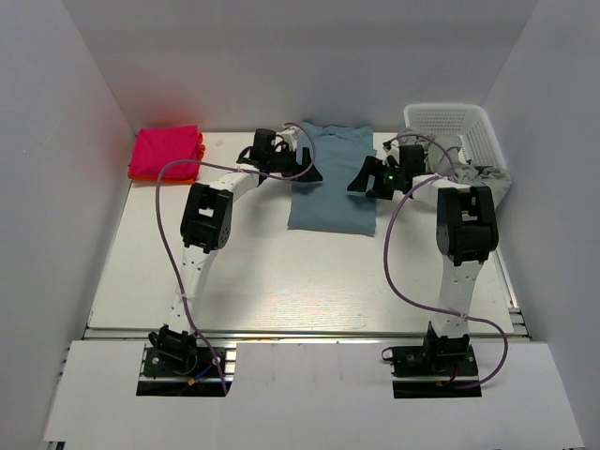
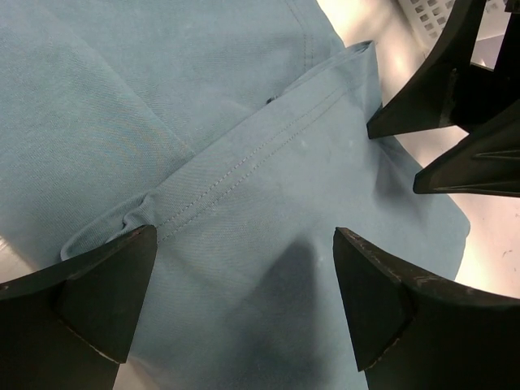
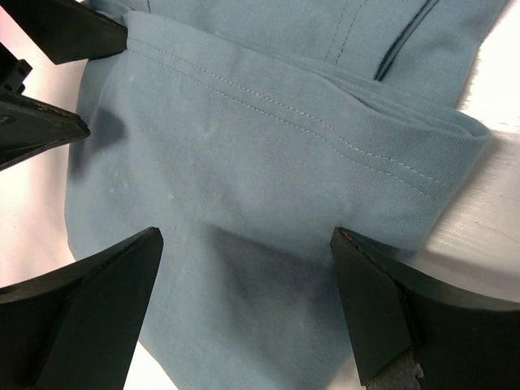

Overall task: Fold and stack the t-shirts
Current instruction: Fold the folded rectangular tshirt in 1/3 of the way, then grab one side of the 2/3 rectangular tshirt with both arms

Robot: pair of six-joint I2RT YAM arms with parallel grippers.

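Note:
My left gripper's open fingers will next go back, left in the top view, and down to the t-shirt's near corner (image 1: 291, 225).
A dusty teal-blue t-shirt (image 1: 330, 178) lies partly folded into a long strip at the back middle of the table. My left gripper (image 1: 309, 172) is open over its left edge; the left wrist view shows the cloth (image 2: 244, 187) with a stitched sleeve hem between the spread fingers (image 2: 106, 292). My right gripper (image 1: 361, 182) is open over its right edge; the right wrist view shows the folded hem (image 3: 309, 122) just ahead of the fingers (image 3: 382, 309). A folded bright pink t-shirt (image 1: 165, 152) lies on an orange one at the back left. A grey t-shirt (image 1: 487, 176) hangs from the basket.
A white plastic lattice basket (image 1: 450, 127) stands at the back right, close behind my right arm. White walls close in the table on the left, back and right. Purple cables loop along both arms.

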